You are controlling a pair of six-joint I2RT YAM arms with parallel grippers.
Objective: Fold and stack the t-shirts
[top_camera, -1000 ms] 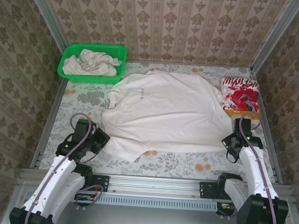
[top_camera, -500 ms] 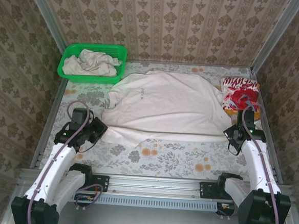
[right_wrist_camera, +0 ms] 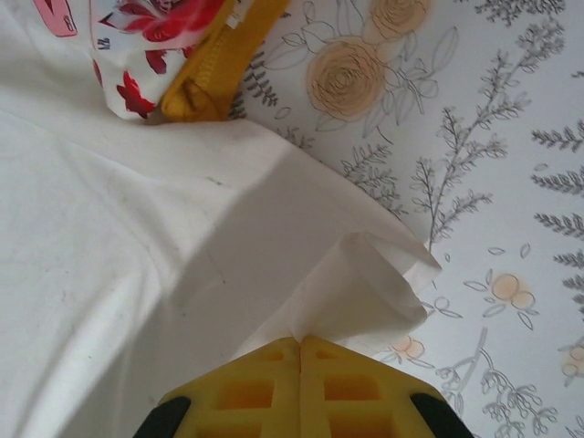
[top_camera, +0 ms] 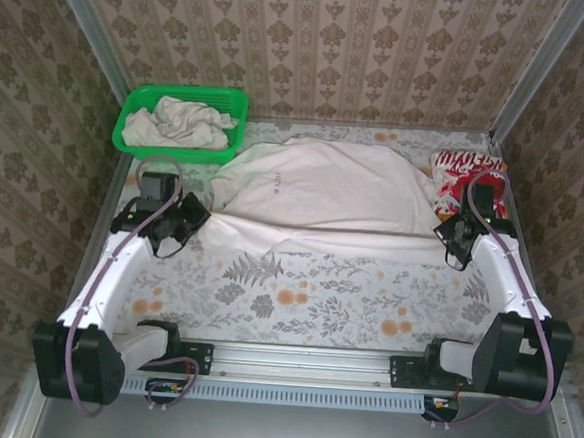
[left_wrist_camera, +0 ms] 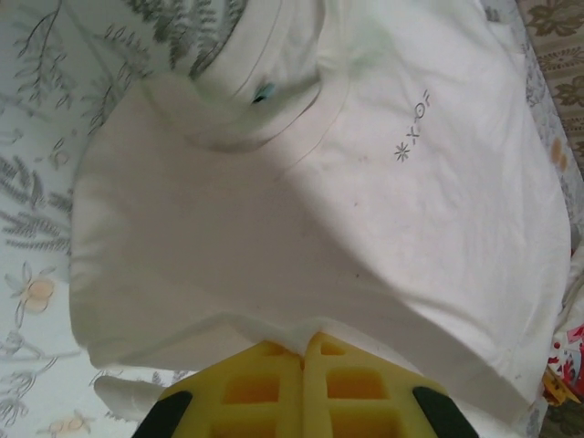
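The robot's right gripper will next move the pinched corner outward onto the spread cloth beside the patterned t-shirt and release it, since the shirt's body lies flat there.
An off-white t-shirt [top_camera: 324,196] with a small dark chest print [left_wrist_camera: 412,128] lies spread across the back half of the table. My left gripper [top_camera: 194,215] is shut on its near left edge; cloth is pinched between the yellow fingers [left_wrist_camera: 265,374]. On the right, my right gripper [top_camera: 449,236] is shut on the near right corner [right_wrist_camera: 365,274] of the same shirt. A folded red-and-white patterned t-shirt [top_camera: 465,181] lies at the back right, partly behind the right arm. Another off-white t-shirt [top_camera: 176,124] is bunched in the green basket.
The green mesh basket [top_camera: 237,103] stands at the back left corner. The floral tablecloth [top_camera: 317,296] is bare in front of the shirt. Patterned walls close in the left, back and right sides.
Both grippers have carried the shirt's near edge toward the back of the table, folding the shirt and uncovering the front of the cloth.
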